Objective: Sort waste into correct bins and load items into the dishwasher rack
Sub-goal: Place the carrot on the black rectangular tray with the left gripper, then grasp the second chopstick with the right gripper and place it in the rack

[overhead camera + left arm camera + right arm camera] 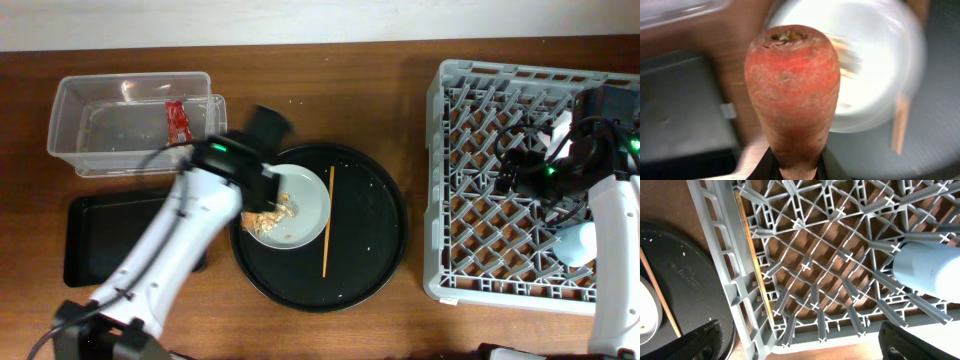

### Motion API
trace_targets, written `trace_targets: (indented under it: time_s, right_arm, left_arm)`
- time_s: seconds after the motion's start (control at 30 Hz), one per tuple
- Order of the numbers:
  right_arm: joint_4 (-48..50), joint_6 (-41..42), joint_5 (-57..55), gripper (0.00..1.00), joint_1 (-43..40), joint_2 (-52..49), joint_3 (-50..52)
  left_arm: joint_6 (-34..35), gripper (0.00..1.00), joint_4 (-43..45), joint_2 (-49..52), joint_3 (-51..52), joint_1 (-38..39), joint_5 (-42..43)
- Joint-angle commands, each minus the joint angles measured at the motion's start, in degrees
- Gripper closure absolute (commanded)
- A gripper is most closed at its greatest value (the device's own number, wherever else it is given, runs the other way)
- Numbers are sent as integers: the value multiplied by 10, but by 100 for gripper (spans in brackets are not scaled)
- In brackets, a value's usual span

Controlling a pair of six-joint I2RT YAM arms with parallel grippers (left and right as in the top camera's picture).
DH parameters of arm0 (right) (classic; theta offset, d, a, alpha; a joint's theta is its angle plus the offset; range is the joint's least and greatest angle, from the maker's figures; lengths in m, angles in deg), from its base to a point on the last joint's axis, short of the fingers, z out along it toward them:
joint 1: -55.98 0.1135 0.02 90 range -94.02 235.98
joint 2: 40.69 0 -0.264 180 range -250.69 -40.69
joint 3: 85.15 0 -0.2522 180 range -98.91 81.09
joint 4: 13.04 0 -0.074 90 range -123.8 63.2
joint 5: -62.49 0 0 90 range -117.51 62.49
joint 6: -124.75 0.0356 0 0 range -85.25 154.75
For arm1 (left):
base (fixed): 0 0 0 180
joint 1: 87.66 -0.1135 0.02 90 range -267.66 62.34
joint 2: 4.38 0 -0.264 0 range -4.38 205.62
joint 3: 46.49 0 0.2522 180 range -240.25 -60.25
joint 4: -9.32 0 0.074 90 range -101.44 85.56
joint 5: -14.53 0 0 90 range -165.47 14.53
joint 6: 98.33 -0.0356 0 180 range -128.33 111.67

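My left gripper carries the carrot down into the empty shallow black tray (pixel 122 236) (pixel 682 114) next, apart from the red wrapper in the tub.
My left gripper (pixel 799 167) is shut on the small orange carrot (pixel 790 95) and holds it by its thin end, over the left edge of the pale grey-blue plate (pixel 305 200). Beige food scraps (pixel 275 212) lie on that plate. The red wrapper (pixel 177 120) lies in the clear tub (pixel 75 100). The shallow black tray (pixel 100 235) is in front of the tub. My right gripper (pixel 800 345) is open and empty over the grey dishwasher rack (pixel 480 150). The light blue cup (pixel 578 243) lies in the rack and also shows in the right wrist view (pixel 930 272). The white bowl is out of view.
The plate sits on a large round black tray (pixel 375 230) between the bins and the rack. A wooden chopstick (pixel 328 220) lies on that tray beside the plate. The table is brown wood.
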Motion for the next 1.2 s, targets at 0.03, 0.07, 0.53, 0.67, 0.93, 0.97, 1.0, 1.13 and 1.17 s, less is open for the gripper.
trace_targets:
  time_s: [0.03, 0.07, 0.53, 0.67, 0.93, 0.97, 1.0, 1.13, 1.17]
  right_arm:
    - [0, 6, 7, 2, -1, 2, -3]
    - [0, 6, 7, 2, -1, 2, -3]
    - [0, 6, 7, 2, -1, 2, -3]
    - [0, 6, 10, 2, -1, 2, -3]
    - [18, 17, 53, 2, 111, 2, -4]
    - [26, 28, 52, 2, 145, 1, -4]
    - [38, 41, 52, 2, 191, -2, -4]
    - [61, 81, 52, 2, 342, -60, -3]
    - [66, 92, 50, 2, 375, -84, -3]
  left_arm:
    - [36, 98, -9, -10, -6, -217, 11]
    - [49, 98, -12, -10, -5, -258, 11]
    - [58, 90, 83, 134, 59, -520, 11]
    - [57, 62, 67, 137, 54, -520, 42]
    - [51, 43, 1, 33, 8, -511, 123]
    - [49, 43, -8, 14, 8, -499, 123]
    - [40, 43, -13, -3, 8, -475, 124]
    - [25, 43, -18, -11, 8, -361, 120]
    - [25, 43, -17, -11, 8, -345, 118]
